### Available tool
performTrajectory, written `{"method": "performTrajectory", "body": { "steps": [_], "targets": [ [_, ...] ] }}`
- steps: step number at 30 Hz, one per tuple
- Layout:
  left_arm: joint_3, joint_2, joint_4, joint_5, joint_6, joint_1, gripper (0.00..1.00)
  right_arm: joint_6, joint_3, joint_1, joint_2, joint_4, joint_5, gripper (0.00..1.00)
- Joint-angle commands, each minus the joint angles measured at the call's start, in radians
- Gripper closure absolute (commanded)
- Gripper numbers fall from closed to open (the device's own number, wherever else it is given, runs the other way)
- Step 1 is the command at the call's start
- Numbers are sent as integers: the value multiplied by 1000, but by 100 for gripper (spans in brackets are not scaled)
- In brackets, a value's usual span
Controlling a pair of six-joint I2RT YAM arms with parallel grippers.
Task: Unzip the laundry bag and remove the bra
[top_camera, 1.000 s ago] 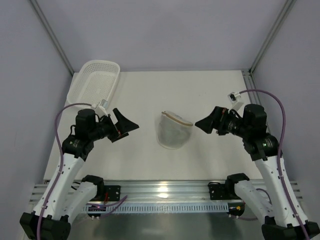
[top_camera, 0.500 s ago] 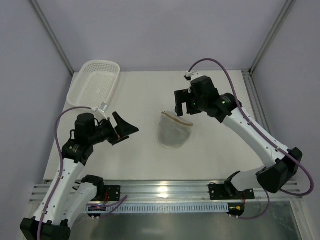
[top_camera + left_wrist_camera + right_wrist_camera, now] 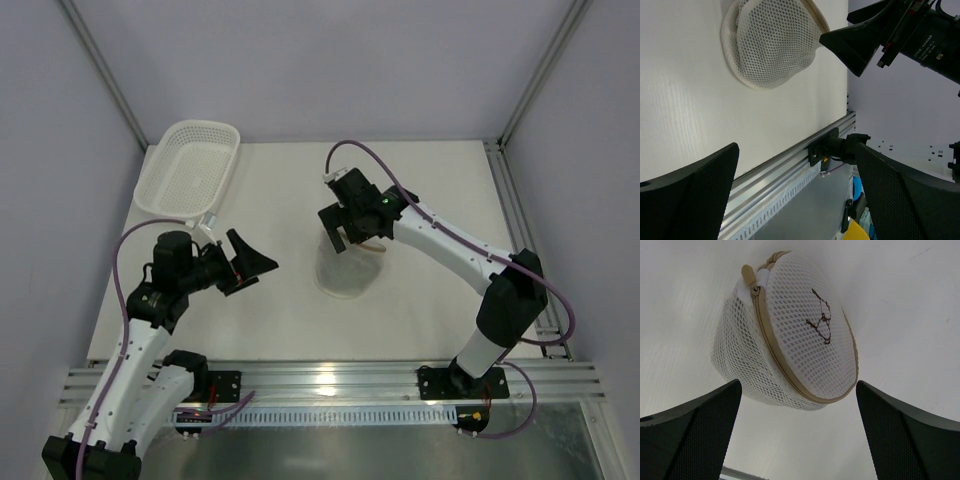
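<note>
My right gripper needs to move its open fingers down on both sides of the tan zipper rim (image 3: 766, 330), short of the pull tab (image 3: 747, 274), because the bag is still zipped shut.
The laundry bag (image 3: 347, 270) is a small white mesh pouch with a tan zipper rim, lying near the middle of the table. In the right wrist view the bag (image 3: 790, 335) is zipped shut, with its tan pull tab (image 3: 747, 274) at the upper left. The bra does not show. My right gripper (image 3: 343, 238) hovers open over the bag's far edge, apart from it, and it also shows in its own view (image 3: 797, 440). My left gripper (image 3: 255, 262) is open and empty to the left of the bag. In the left wrist view (image 3: 797, 190) the bag (image 3: 765, 45) lies ahead.
A white perforated plastic basket (image 3: 187, 167) stands at the back left corner. A metal rail (image 3: 330, 385) runs along the table's near edge. Frame posts rise at the back corners.
My right arm has swung from the right side in over the bag's far edge, gripper pointing down. My left arm has barely moved. The bag lies where it was.
</note>
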Motion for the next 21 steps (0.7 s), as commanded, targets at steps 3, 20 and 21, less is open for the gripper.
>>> {"method": "performTrajectory", "body": {
  "steps": [3,20,21],
  "targets": [
    [-21,-15,53,31,-18,3,1,-46,47,15,58,73,-46,1],
    [-78,-13,137,43,-83,5,0,-120,-158,16,112,340,-37,96],
    [-81,-15,139,37,-84,5,0,-130,-172,18,73,340,-87,96]
  ]
}}
